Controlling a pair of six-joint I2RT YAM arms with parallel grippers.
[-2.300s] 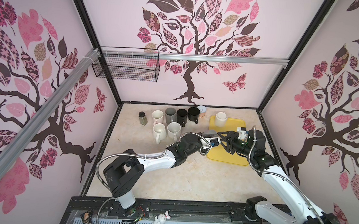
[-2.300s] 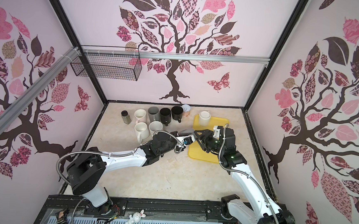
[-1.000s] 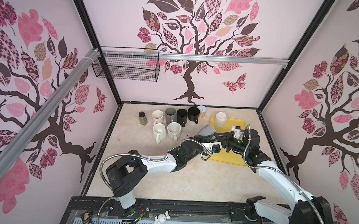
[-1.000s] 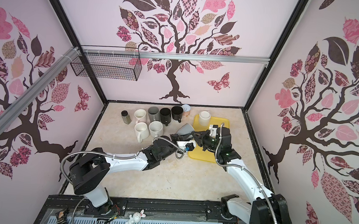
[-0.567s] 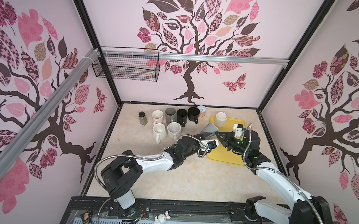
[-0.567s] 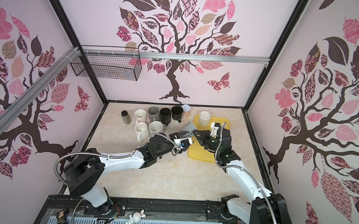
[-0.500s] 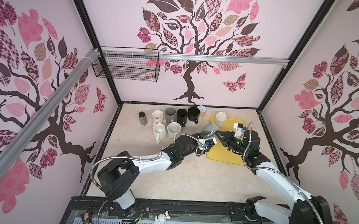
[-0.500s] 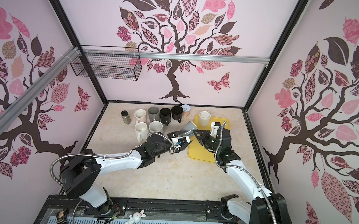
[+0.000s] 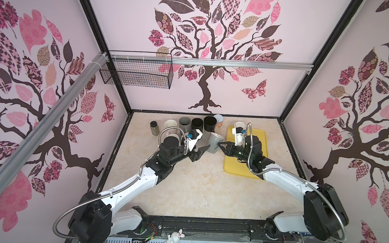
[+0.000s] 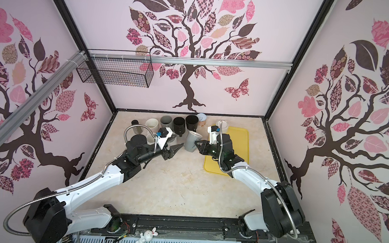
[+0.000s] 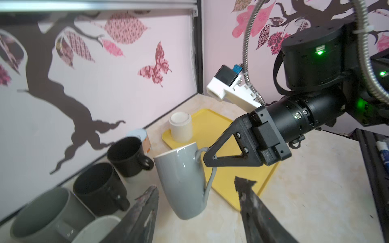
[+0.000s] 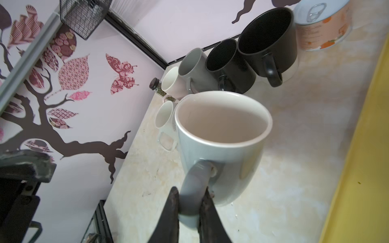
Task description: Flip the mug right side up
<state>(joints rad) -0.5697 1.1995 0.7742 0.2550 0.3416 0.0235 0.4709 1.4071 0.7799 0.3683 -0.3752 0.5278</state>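
Observation:
My right gripper should next tilt the mug upright, because the mug still leans. Then it should lower the mug onto the bare tabletop before the black mugs and release the handle.
The grey mug [image 9: 214, 141] [image 10: 192, 141] stands mouth up, leaning slightly, just left of the yellow tray. Its white inside shows in the right wrist view [image 12: 221, 130]. My right gripper [image 9: 220, 143] [image 10: 197, 142] [image 12: 190, 193] is shut on the mug's handle [image 12: 195, 178]; the left wrist view shows its fingers [image 11: 223, 151] pinching the handle's upper part. The mug's base [image 11: 187, 214] is at or just above the tabletop; I cannot tell if it touches. My left gripper [image 9: 199, 152] [image 10: 175, 151] [image 11: 196, 185] is open, a short way left of the mug, touching nothing.
A row of mugs lines the back wall: white [image 9: 170, 124], grey [image 9: 184, 123], two black [image 9: 196, 124] [image 9: 209, 123], plus a can [image 9: 219, 121] and a small jar [image 9: 154, 127]. The yellow tray [image 9: 244, 166] carries an upturned white cup [image 9: 239, 124]. White mugs [image 12: 166, 117] stand under my left arm.
My left gripper opened, let go of the mug and drew back to the left. The right gripper kept the handle, and the mug swung from steeply tilted to nearly upright.

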